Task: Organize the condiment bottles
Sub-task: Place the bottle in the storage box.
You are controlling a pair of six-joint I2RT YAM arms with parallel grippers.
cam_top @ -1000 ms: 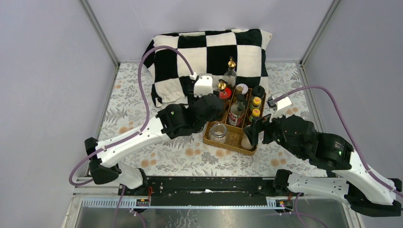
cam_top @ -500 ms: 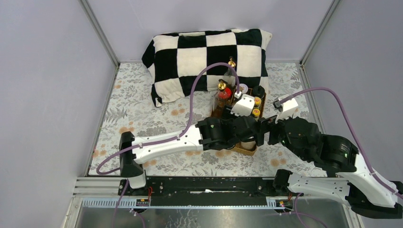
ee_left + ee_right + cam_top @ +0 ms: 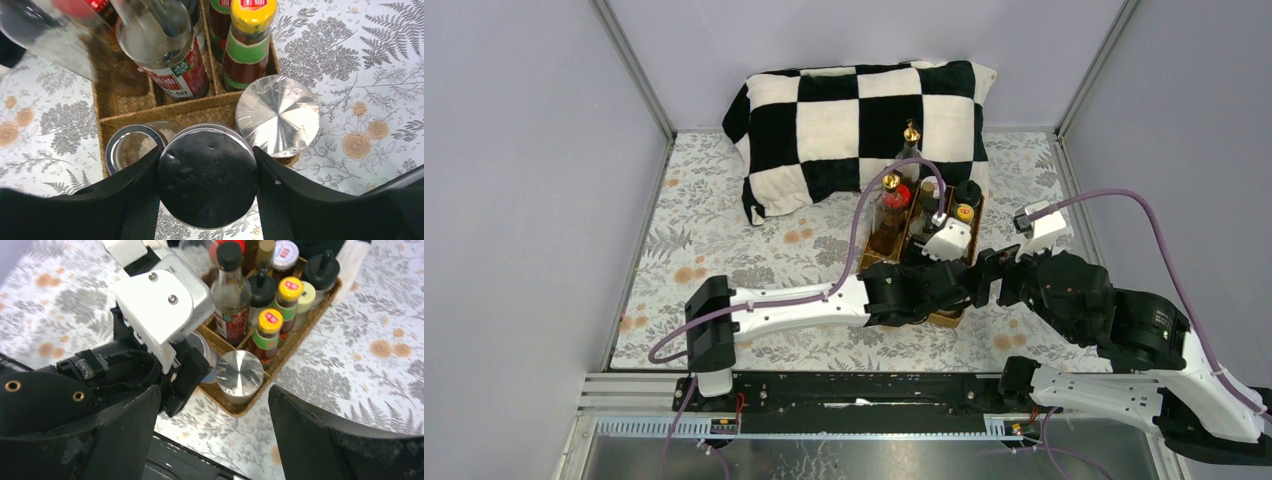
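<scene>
My left gripper moves outward and down next and sets its jar into the empty gap between the steel-rimmed and silver-lidded jars. It then releases the jar there.
My left gripper (image 3: 207, 192) is shut on a silver-lidded jar (image 3: 207, 175) and holds it over the near edge of the wicker tray (image 3: 165, 107); it is hidden in the top view (image 3: 959, 287). Another silver-lidded jar (image 3: 277, 115) and a steel-rimmed clear jar (image 3: 131, 147) sit in the tray's front compartments. Behind them stand a yellow-capped bottle (image 3: 250, 40) and a clear red-labelled bottle (image 3: 165, 45). Two gold-topped bottles (image 3: 891, 183) rise at the tray's back left. My right gripper (image 3: 214, 392) is open and empty, just right of the tray's front corner (image 3: 996, 268).
A black-and-white checked pillow (image 3: 844, 120) lies behind the tray. The left arm (image 3: 804, 300) stretches across the floral cloth in front of the tray. Its white camera mount (image 3: 155, 300) fills the left of the right wrist view. Grey walls close in both sides.
My left arm has swung from the tray's left side across to its front right corner. My right gripper has drawn back a little to the right.
</scene>
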